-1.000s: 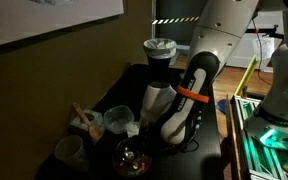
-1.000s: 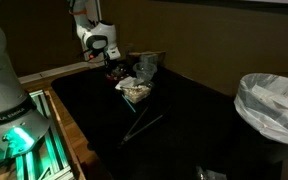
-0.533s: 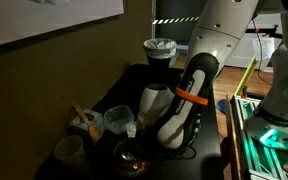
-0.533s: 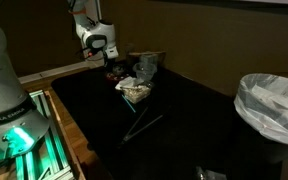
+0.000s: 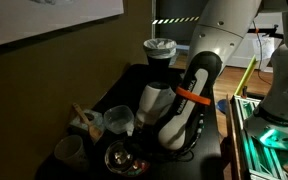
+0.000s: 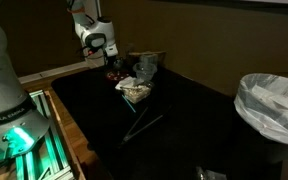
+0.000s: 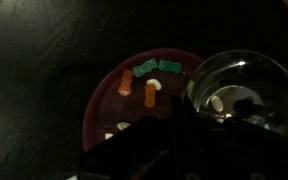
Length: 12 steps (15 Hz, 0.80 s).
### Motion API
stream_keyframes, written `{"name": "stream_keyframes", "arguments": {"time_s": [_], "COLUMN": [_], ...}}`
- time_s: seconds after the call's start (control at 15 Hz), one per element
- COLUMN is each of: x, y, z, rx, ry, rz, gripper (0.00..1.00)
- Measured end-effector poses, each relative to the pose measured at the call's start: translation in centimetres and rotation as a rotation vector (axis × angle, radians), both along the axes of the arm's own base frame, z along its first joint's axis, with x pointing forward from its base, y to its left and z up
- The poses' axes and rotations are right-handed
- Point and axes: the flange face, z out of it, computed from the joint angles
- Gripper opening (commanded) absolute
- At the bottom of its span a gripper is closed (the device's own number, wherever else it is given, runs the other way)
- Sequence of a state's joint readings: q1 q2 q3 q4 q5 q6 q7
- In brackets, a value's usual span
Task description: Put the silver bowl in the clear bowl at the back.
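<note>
My gripper will next lift the silver bowl point(image 5: 121, 157), move over the clear bowl's open top point(image 5: 118, 118) and go down to let go inside, because the clear bowl's rim stands above the tabletop.
In the wrist view the silver bowl point(image 7: 246, 88) is a shiny round metal bowl at the right. It overlaps the right edge of a red dish point(image 7: 134, 100) that holds small coloured pieces. My gripper point(image 7: 219, 120) is a dark shape at the bottom, with its jaws shut at the near rim of the silver bowl. In an exterior view the gripper point(image 5: 134, 135) reaches down over the silver bowl point(image 5: 121, 157) at the table's front. The clear bowl point(image 5: 119, 122) stands just behind it, pale and translucent. The scene is very dark.
A grey tissue box with a wooden spoon in it and a pale ribbed tub point(image 5: 69, 150) stand beside the clear bowl. A lined bin point(image 5: 161, 50) sits at the back of the table. The robot base point(image 5: 284, 105) stands beside the table.
The jaws have closed at the silver bowl's rim. In an exterior view the shiny bowl has shifted a little over the red dish. The arm has hardly moved.
</note>
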<state>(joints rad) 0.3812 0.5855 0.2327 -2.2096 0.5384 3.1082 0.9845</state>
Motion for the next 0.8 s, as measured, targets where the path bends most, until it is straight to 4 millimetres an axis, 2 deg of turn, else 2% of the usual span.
{"name": "stream_keyframes", "arguments": {"time_s": [0.2,0.33,0.47,0.67,0.73,0.8], "x": [0.8,1.9,3.0,4.9,5.5,5.6], "y": [0.2,-0.7,-2.3,-5.8,-6.7,-7.2], "z": [2.2,3.9,5.2,7.5,8.2,8.8], "rx": [0.031,0.044,0.04,0.019,0.005,-0.01], "ry": [-0.027,-0.042,-0.028,-0.014,-0.028,-0.043], "rz": [-0.046,-0.089,-0.114,-0.16,-0.153,-0.132], "gripper": [0.01,0.01,0.01,0.01,0.04,0.01]}}
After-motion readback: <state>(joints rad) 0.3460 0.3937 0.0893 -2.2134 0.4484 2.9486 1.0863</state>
